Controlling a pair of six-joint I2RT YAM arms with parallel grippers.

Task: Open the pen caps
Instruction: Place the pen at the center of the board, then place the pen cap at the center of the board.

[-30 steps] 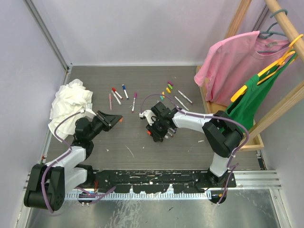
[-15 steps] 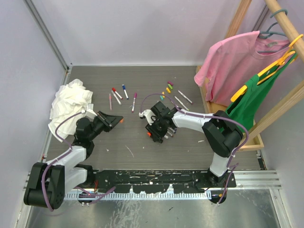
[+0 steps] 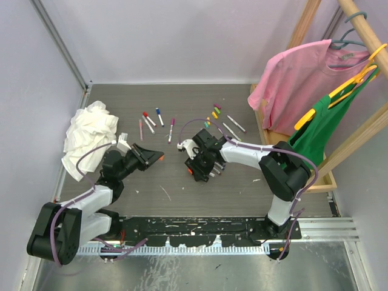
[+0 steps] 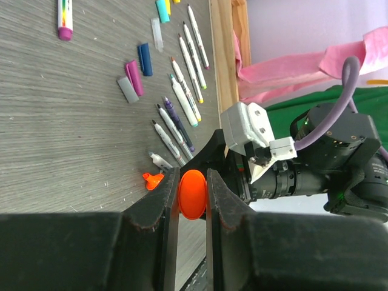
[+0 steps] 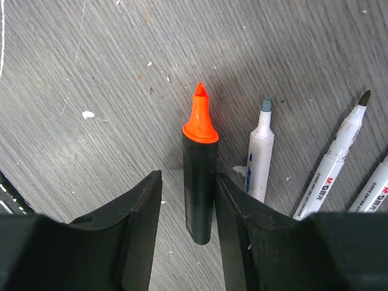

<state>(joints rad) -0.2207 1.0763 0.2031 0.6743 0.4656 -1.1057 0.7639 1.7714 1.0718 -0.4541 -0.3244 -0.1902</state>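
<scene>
The robot's left gripper will tip downward next and lower the orange pen cap (image 4: pixel 193 195) beside the gray one, where empty table continues the row of loose caps.
My left gripper (image 4: pixel 192 182) is shut on an orange pen cap (image 4: pixel 193 195), held well above the table; from above the cap shows at the jaw tips (image 3: pixel 160 157). To its right, my right gripper (image 5: pixel 188 182) stands open around a black-barrelled marker (image 5: pixel 199 188) with a bare orange tip (image 5: pixel 200 118). The marker lies near the right jaw, with a gap on its left. Loose caps, blue (image 4: pixel 144 59), pink (image 4: pixel 133 77) and others (image 3: pixel 215 112), lie near the back. Several capped pens (image 3: pixel 159 116) lie at the back left.
Uncapped white pens (image 5: pixel 260 154) lie right beside the right gripper, more of them (image 3: pixel 233 127) toward the rack. A white cloth (image 3: pixel 91 133) is heaped at the left. A wooden rack (image 3: pixel 330 176) with a pink shirt (image 3: pixel 291 79) and green shirt (image 3: pixel 327 124) bounds the right.
The right gripper's jaws have spread apart around the black marker. My left gripper has shifted a little to the right with the orange cap still in it.
</scene>
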